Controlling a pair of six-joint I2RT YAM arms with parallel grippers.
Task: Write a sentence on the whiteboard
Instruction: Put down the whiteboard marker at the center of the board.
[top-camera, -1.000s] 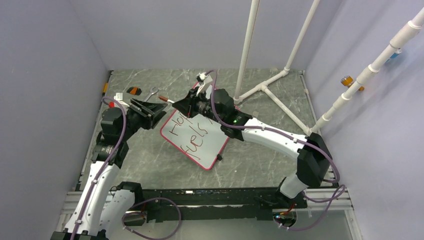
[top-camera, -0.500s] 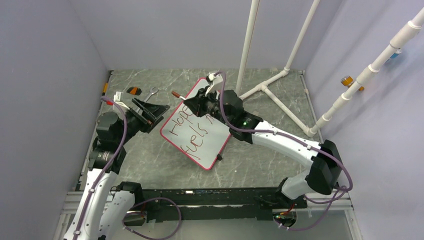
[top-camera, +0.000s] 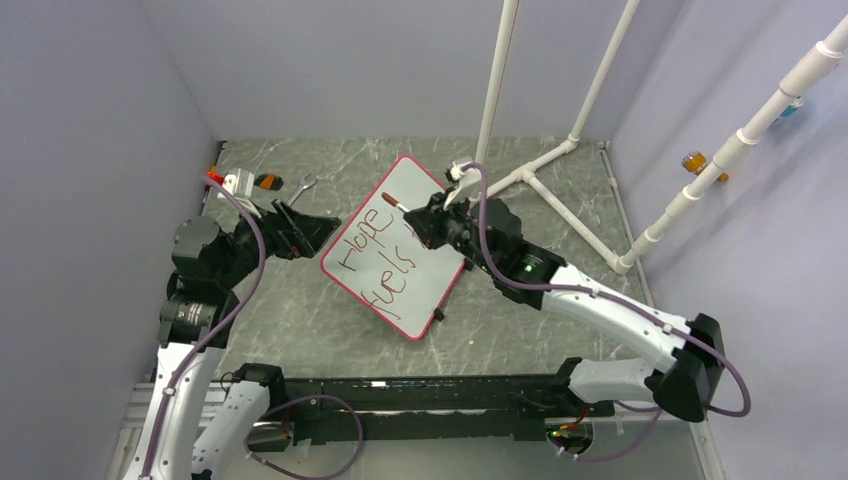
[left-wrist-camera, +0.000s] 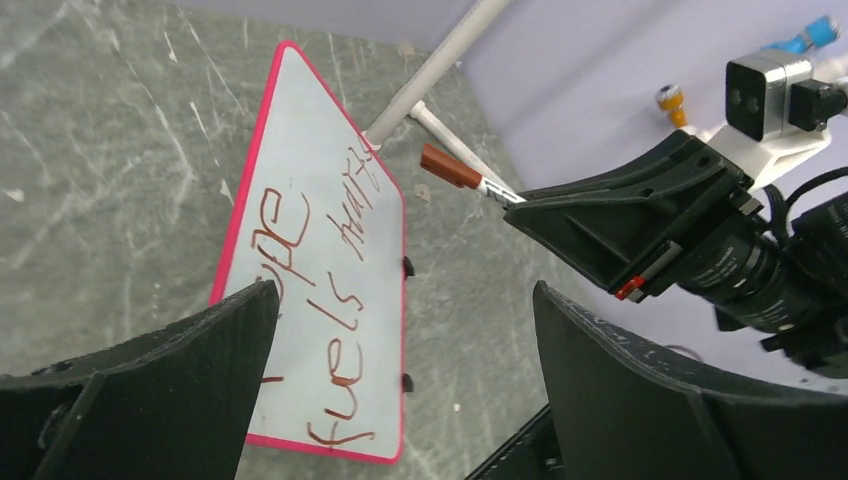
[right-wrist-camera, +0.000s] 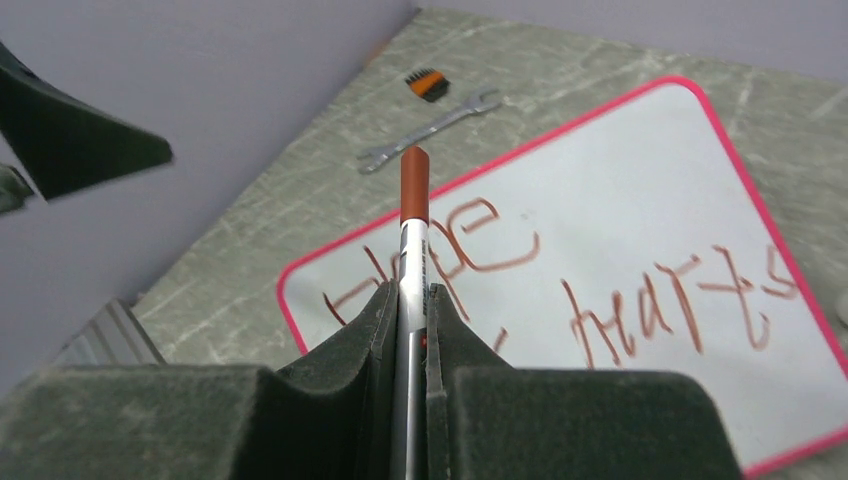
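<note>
My right gripper goes down and back next, off the board, to the tabletop (top-camera: 487, 306) beside the black feet to release the marker, since the sentence is complete.
The whiteboard (top-camera: 420, 200) lies flat on the marble-patterned table, pink-framed, two black feet on its right edge. The sentence (top-camera: 375, 262) in red-brown marker reads "Hope fuels hearts" (right-wrist-camera: 660, 310). My right gripper (top-camera: 425, 225) hovers over the board's right side, shut on a grey marker (right-wrist-camera: 412, 250) whose red-brown capped end (top-camera: 392, 202) points left. My left gripper (top-camera: 300, 228) is off the board's left edge, open wide and empty. In the left wrist view, the board (left-wrist-camera: 320, 200) and the marker (left-wrist-camera: 452, 168) show between the spread fingers (left-wrist-camera: 200, 360).
A wrench (top-camera: 305, 184) and a small orange-and-black piece (top-camera: 266, 181) lie at the back left. A white pipe frame (top-camera: 540, 170) stands at the back right. Purple walls close in on three sides.
My left gripper has opened wide and risen a little. My right arm has carried the marker to the right, uncovering more of the board.
</note>
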